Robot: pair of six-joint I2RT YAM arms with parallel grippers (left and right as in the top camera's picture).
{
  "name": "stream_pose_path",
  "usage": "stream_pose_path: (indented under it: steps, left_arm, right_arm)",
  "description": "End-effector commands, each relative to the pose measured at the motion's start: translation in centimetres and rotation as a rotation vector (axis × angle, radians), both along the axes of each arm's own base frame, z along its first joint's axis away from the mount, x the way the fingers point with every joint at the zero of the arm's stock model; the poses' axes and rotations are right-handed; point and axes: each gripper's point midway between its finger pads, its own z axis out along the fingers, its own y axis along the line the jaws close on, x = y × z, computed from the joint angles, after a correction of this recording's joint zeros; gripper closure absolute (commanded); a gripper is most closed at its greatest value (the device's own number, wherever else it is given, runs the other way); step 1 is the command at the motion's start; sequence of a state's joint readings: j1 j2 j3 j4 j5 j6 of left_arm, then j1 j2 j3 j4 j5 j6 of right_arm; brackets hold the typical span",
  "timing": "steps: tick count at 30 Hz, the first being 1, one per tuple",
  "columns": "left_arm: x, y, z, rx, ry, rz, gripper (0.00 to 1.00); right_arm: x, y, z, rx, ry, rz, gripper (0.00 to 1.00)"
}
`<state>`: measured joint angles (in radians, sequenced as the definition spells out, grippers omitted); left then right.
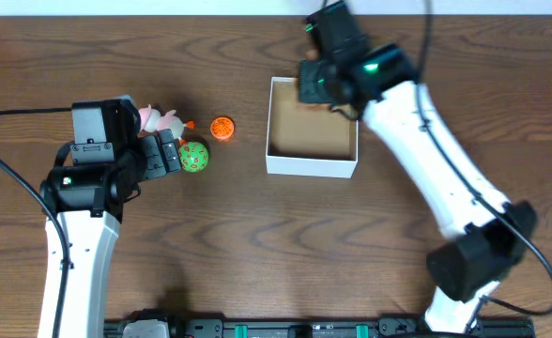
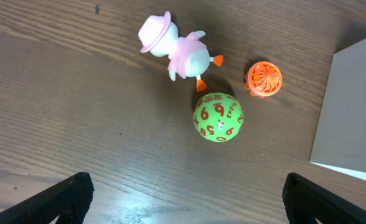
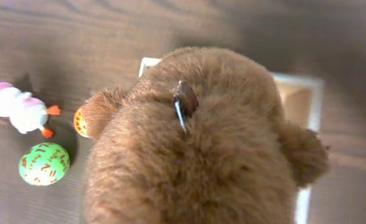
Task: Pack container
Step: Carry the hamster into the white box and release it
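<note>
The tan bottom of the box lies bare beside the box's side nearest the orange toy, so the robot's right gripper will go down into the box there next and let go of the brown plush.
The container (image 1: 312,166) is a square white box with a tan floor at the table's middle right; its wall shows in the left wrist view (image 2: 351,112) and its rim in the right wrist view (image 3: 314,87). My right gripper (image 1: 312,83) hangs over the box's back right corner, shut on a brown plush toy (image 3: 195,149) that fills much of its wrist view and hides the fingers. My left gripper (image 2: 186,199) is open and empty above the table, just left of a green numbered ball (image 1: 194,156).
A pink and white duck toy (image 1: 159,120) lies beside the green ball (image 2: 218,117). A small orange ribbed toy (image 1: 222,128) sits between them and the box. All three show in the right wrist view, left of the plush.
</note>
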<state>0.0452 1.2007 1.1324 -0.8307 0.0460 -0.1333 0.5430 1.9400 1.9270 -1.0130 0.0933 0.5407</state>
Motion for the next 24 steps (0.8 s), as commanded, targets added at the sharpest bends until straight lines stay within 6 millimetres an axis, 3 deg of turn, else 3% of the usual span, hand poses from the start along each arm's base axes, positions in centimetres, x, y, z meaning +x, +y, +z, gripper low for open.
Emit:
stream_pose_path:
  steps: [1, 6, 10, 15, 17, 21, 24]
  left_arm:
    - [0.3, 0.2, 0.9, 0.005, -0.021, 0.006, 0.02]
    - [0.3, 0.2, 0.9, 0.005, -0.021, 0.006, 0.02]
    - [0.3, 0.2, 0.9, 0.005, -0.021, 0.006, 0.02]
    - [0.3, 0.2, 0.9, 0.005, -0.021, 0.006, 0.02]
    - [0.3, 0.2, 0.9, 0.005, -0.021, 0.006, 0.02]
    - [0.3, 0.2, 0.9, 0.005, -0.021, 0.006, 0.02]
    - [0.3, 0.2, 0.9, 0.005, -0.021, 0.006, 0.02]
  right_arm:
    - [-0.1, 0.7, -3.2, -0.013, 0.049, -0.162, 0.99]
    - [0.3, 1.8, -7.8, -0.015, 0.123, -0.237, 0.99]
    - [1.2, 2.6, -11.4, -0.008, 0.169, -0.231, 0.91]
    - [1.6, 2.6, -14.3, -0.046, 0.202, -0.189, 0.85]
    - [1.5, 2.5, -15.0, -0.064, 0.21, -0.176, 0.77]
    - [1.9, 2.6, -15.9, -0.098, 0.197, -0.103, 0.37]
    - [2.3, 2.8, -15.6, -0.119, 0.17, -0.032, 0.29]
